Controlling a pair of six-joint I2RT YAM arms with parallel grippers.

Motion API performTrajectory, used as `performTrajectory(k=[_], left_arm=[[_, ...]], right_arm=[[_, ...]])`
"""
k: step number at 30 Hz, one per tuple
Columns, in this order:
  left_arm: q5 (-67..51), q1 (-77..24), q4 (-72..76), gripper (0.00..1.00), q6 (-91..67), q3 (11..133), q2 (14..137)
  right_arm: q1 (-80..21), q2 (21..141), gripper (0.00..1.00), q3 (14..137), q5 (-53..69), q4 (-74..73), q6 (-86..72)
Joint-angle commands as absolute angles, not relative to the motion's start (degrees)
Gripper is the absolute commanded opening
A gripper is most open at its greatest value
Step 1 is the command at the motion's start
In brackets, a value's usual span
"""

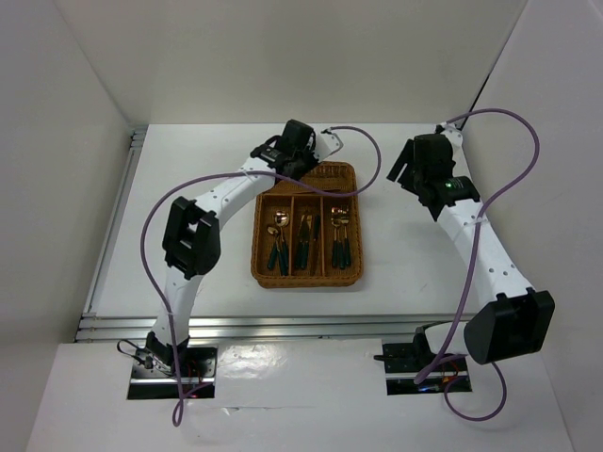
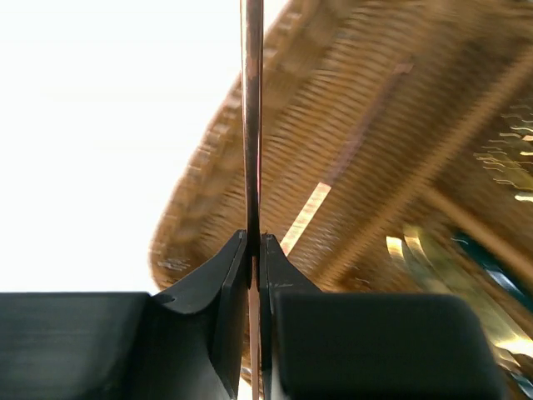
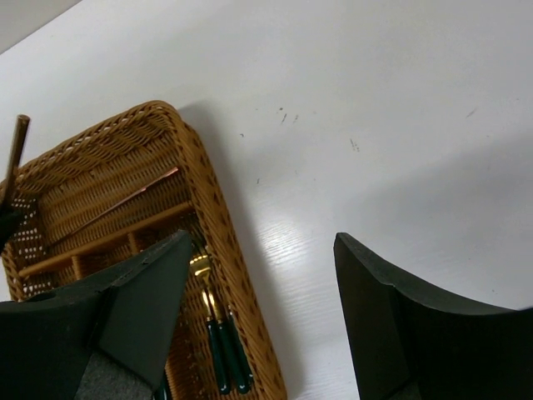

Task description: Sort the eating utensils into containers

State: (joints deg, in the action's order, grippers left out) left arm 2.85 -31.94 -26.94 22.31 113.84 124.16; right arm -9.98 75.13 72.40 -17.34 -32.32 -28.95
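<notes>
My left gripper lowers the thin brown chopstick into the tray's far crosswise slot (image 1: 321,177) (image 2: 343,163) next and releases it there, since another chopstick already lies there.
The brown wicker tray (image 1: 353,226) lies mid-table. Its three long slots hold gold-headed, dark-handled spoons (image 1: 276,243), knives (image 1: 303,240) and forks (image 1: 340,237). My left gripper (image 1: 300,162) hangs over the tray's far crosswise slot, shut on a thin tan chopstick (image 2: 252,117) that lies roughly level between its fingers (image 2: 218,283). Another chopstick (image 3: 117,204) lies in the crosswise slot, also visible in the left wrist view (image 2: 305,218). My right gripper (image 1: 412,169) is open and empty, above the bare table right of the tray (image 3: 212,208).
Purple cables (image 1: 509,179) loop along both arms. White walls enclose the table on the left, back and right. A metal rail (image 1: 113,217) runs along the left edge.
</notes>
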Motion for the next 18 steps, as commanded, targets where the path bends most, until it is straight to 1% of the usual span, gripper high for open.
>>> performTrajectory(k=[1,2,6,9,10,12,18], left_arm=[[11.7,-32.3,-23.7,0.09,32.2,117.9,126.7],[13.6,-32.9,-22.6,0.09,33.6,117.9,127.4],[14.4,-33.9,-18.6,0.09,39.2,114.4,127.4],[12.8,-33.9,-16.8,0.14,40.4,112.5,127.4],[12.2,-33.9,-16.2,0.14,40.4,112.5,128.0],[9.2,-33.9,-16.2,0.17,40.4,111.8,128.0],[7.4,-33.9,-10.5,0.19,42.7,109.3,128.0]], right_arm=[[-9.9,75.1,0.77,71.8,-21.4,-33.9,-29.3],[-9.9,75.6,0.77,71.8,-21.4,-33.9,-29.3],[-9.4,75.6,0.77,71.8,-22.7,-34.4,-29.8],[-9.4,75.6,0.78,72.3,-23.2,-34.5,-29.8],[-9.4,75.6,0.78,72.3,-23.2,-34.5,-29.8],[-9.4,76.3,0.78,72.3,-23.2,-34.5,-29.3],[-9.4,77.4,0.78,72.9,-23.7,-35.0,-29.3]])
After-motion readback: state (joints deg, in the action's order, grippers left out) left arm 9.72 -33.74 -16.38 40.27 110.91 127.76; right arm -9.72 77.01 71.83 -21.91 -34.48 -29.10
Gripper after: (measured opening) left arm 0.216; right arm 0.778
